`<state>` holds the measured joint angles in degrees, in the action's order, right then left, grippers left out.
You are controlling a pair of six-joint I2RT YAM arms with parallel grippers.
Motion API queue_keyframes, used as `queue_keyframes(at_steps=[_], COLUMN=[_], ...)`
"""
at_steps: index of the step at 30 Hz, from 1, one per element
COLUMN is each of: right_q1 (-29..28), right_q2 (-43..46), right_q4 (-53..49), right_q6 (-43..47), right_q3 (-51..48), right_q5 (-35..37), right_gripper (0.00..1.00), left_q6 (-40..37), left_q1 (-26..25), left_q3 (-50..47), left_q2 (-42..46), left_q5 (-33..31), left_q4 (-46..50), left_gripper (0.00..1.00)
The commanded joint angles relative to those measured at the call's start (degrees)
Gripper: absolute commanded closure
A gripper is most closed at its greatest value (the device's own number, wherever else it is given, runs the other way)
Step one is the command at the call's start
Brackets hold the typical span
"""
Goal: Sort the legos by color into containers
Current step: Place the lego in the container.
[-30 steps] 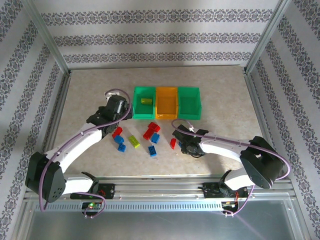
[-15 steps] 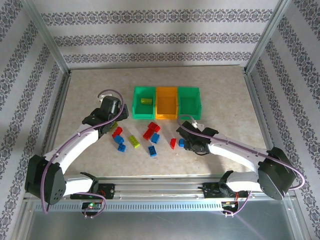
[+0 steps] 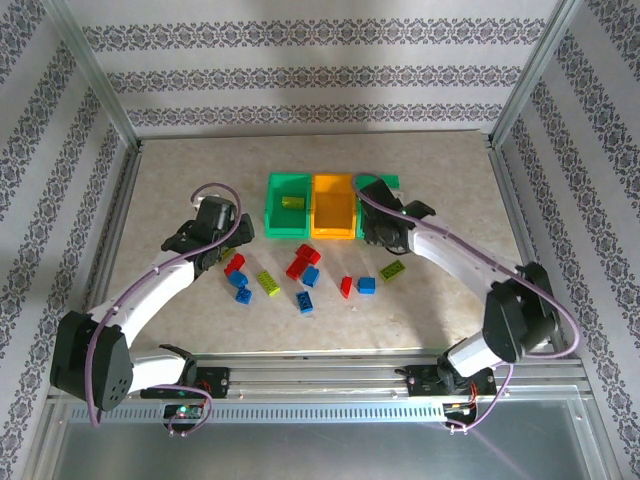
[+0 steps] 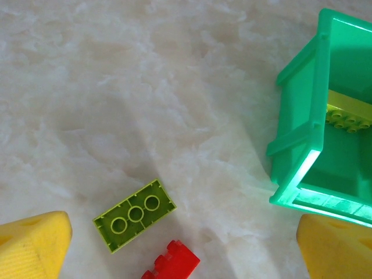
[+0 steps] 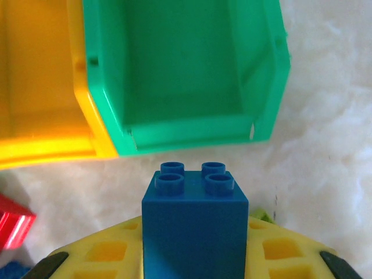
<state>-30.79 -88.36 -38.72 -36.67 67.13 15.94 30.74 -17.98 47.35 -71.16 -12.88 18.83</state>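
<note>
The green container beside the orange one is empty, so my right gripper will next move outward and down over the bottom of that green container and release the blue lego [image 5: 195, 226].
My right gripper [image 3: 377, 236] is shut on a blue lego [image 5: 195, 226], studs up, held just in front of the right green container [image 5: 186, 75] beside the orange container [image 5: 35, 75]. My left gripper [image 4: 183, 256] is open above the table. Its yellow fingers [image 4: 32, 244] flank an upside-down yellow-green lego [image 4: 135, 215] and a red lego [image 4: 171, 261]. The left green container [image 4: 302, 133] holds a yellow-green lego [image 4: 349, 113]. Loose legos lie in front of the containers: red [image 3: 297, 268], blue [image 3: 304, 301], yellow-green [image 3: 267, 283], red [image 3: 346, 287], blue [image 3: 366, 285] and yellow-green [image 3: 392, 269].
The three containers stand in a row at the middle of the marble-pattern table [image 3: 450, 190]. Metal frame posts [image 3: 110, 110] and patterned walls border the table. A rail [image 3: 320, 375] runs along the near edge between the arm bases.
My right gripper rose from the table near the red and blue legos and swung toward the right green container with the blue lego. My left gripper drifted a little left, away from the left container.
</note>
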Motion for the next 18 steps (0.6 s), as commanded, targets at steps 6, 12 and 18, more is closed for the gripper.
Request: queue_keyframes(at_steps=[6,12,18], right_q1=[4.42,7.59,9.13], right_q2=[-10.85,-18.31,-20.85], right_q4=[2.11,2.50,3.65], right_q6=[7.95,10.62,11.15], right_q3=[8.63,14.25,15.66], right_q5=[-0.99,-1.82,-3.40], right_gripper=[0.88,0.87,0.72], left_q6=[1.34,1.34,1.34], left_q1=[1.54,2.33,2.95], left_q3=[-1.68,-2.09,-2.53], left_q2=[2.11,2.30,2.08], left_q5=[1.09,1.77,2.24], left_q4=[0.58,0.85,1.12], left_gripper=[0.00,0.00,0.00])
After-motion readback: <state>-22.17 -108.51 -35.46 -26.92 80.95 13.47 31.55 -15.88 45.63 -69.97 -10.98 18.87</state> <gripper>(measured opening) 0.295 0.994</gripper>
